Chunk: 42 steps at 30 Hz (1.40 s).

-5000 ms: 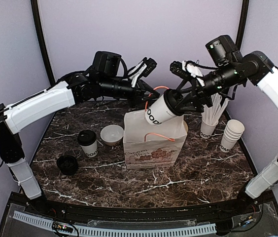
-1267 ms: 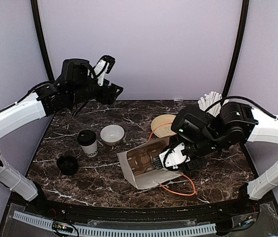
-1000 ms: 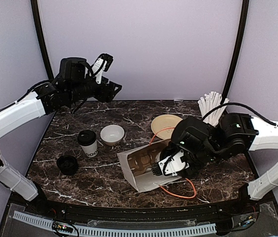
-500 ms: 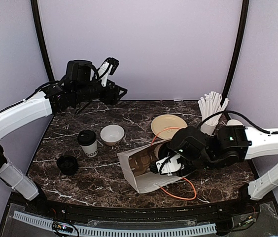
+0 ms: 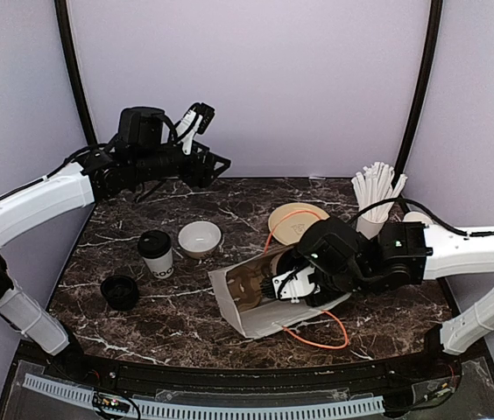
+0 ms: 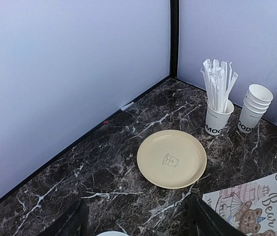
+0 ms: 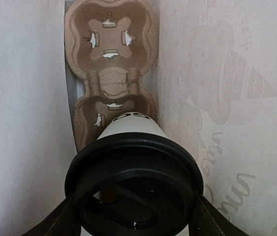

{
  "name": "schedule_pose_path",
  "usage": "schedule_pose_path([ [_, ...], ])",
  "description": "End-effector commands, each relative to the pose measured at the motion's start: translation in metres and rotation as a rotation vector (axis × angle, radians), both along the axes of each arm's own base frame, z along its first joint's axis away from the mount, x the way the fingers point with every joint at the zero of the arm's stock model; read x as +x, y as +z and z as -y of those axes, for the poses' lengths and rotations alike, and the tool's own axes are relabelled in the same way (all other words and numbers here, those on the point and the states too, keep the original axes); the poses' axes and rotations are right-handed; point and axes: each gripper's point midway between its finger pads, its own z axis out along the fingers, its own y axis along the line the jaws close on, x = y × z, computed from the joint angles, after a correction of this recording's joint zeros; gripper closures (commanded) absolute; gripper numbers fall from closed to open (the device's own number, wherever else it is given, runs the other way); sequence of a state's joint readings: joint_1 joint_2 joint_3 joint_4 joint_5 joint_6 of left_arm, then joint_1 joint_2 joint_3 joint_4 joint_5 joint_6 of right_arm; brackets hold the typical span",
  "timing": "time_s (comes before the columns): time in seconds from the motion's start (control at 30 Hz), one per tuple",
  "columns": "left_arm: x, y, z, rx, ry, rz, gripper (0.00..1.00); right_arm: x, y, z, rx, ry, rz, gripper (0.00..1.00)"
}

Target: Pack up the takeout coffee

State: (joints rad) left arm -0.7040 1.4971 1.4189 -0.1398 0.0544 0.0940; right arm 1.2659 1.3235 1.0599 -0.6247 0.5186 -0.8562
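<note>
I should push the cup into the carrier's near pocket (image 7: 110,110) with my right gripper next and turn that gripper fingers-down. The bag is tipped, so this will bring it upright for the release.
One takeout coffee (image 7: 131,172), a white cup with a black lid, is held lid-end by my right gripper (image 7: 133,216), which is shut on it inside the paper bag (image 5: 256,319). The cup's base points at the near pocket of a brown cardboard carrier (image 7: 110,59) at the bag's bottom. The bag lies on its side, with its orange handles (image 5: 317,337) to the right. A second takeout coffee (image 5: 155,254) stands upright at the left. My left gripper (image 5: 212,163) hangs high at the back left, open and empty, its fingers (image 6: 74,222) just showing.
A white bowl (image 5: 200,238) sits beside the standing coffee, and a loose black lid (image 5: 120,291) lies in front of it. A yellow plate (image 5: 295,219) lies behind the bag. A cup of white sticks (image 6: 218,110) and a stack of lidless cups (image 6: 254,108) stand at the back right.
The bag, upright five seconds ago, now lies on its side. Over the last second my right gripper has pushed the cup leftward, deeper into the bag. The left arm drifted slightly right.
</note>
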Motion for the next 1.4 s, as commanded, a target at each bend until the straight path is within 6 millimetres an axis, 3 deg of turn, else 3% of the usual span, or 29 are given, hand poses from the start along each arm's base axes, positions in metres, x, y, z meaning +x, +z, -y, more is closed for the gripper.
schedule_pose_path([
  [0.0,-0.004,0.008,-0.001,-0.028,-0.02,0.029,0.28,0.006,0.002,-0.012,0.059,0.001,-0.013,0.44],
  [0.6,0.004,-0.008,-0.003,-0.007,-0.021,0.015,0.28,0.018,-0.027,-0.01,0.031,-0.034,-0.097,0.44],
  [1.03,0.007,-0.013,-0.011,-0.011,-0.01,0.005,0.28,0.005,-0.035,-0.021,-0.055,0.001,-0.323,0.44],
  [1.37,0.005,-0.013,-0.026,-0.002,0.019,0.019,0.28,0.013,-0.042,-0.024,-0.168,-0.087,-0.622,0.47],
])
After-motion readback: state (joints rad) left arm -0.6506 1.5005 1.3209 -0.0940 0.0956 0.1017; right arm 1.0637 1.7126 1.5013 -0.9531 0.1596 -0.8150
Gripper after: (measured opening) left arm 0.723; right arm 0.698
